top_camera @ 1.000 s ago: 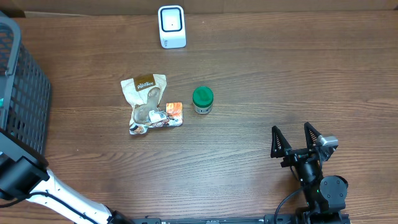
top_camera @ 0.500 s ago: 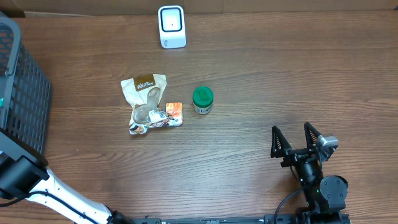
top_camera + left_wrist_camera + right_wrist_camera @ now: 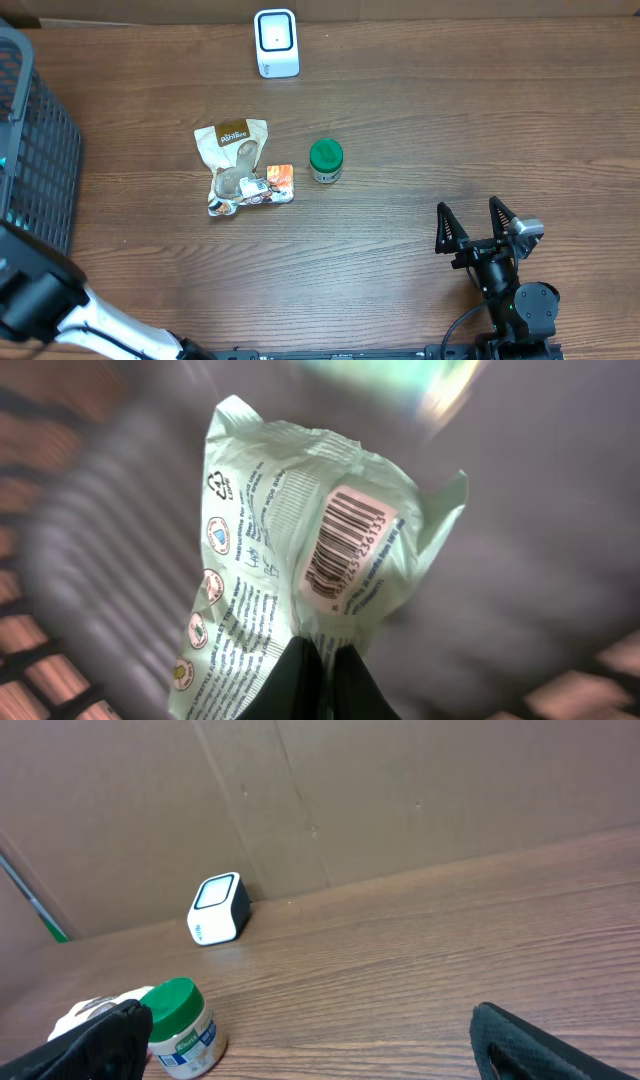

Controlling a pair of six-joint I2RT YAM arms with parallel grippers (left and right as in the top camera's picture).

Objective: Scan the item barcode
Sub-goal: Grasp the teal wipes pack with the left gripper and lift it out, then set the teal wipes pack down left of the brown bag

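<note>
I should lift my left gripper over the basket's rim next, then lower it onto bare table beside the brown snack bag, because basket mesh lies around the packet (image 3: 300,550).
The item, a pale green packet (image 3: 300,550) with a white barcode label (image 3: 348,545), fills the left wrist view. My left gripper (image 3: 322,660) is shut on the packet's lower edge, and the barcode faces the camera. Blurred basket mesh lies behind it. In the overhead view the left arm (image 3: 40,295) shows at the bottom left; its gripper is out of frame. The white scanner (image 3: 276,42) (image 3: 218,908) stands at the far edge of the table. My right gripper (image 3: 478,222) (image 3: 320,1050) rests open at the front right, holding nothing.
A dark mesh basket (image 3: 35,150) stands at the left edge. A brown snack bag (image 3: 237,165) and a green-lidded jar (image 3: 326,160) (image 3: 182,1028) lie mid-table. A cardboard wall (image 3: 400,790) backs the table behind the scanner.
The left arm's dark link at the bottom left has shifted and looks larger in the overhead view. The right arm and the table objects have not moved.
</note>
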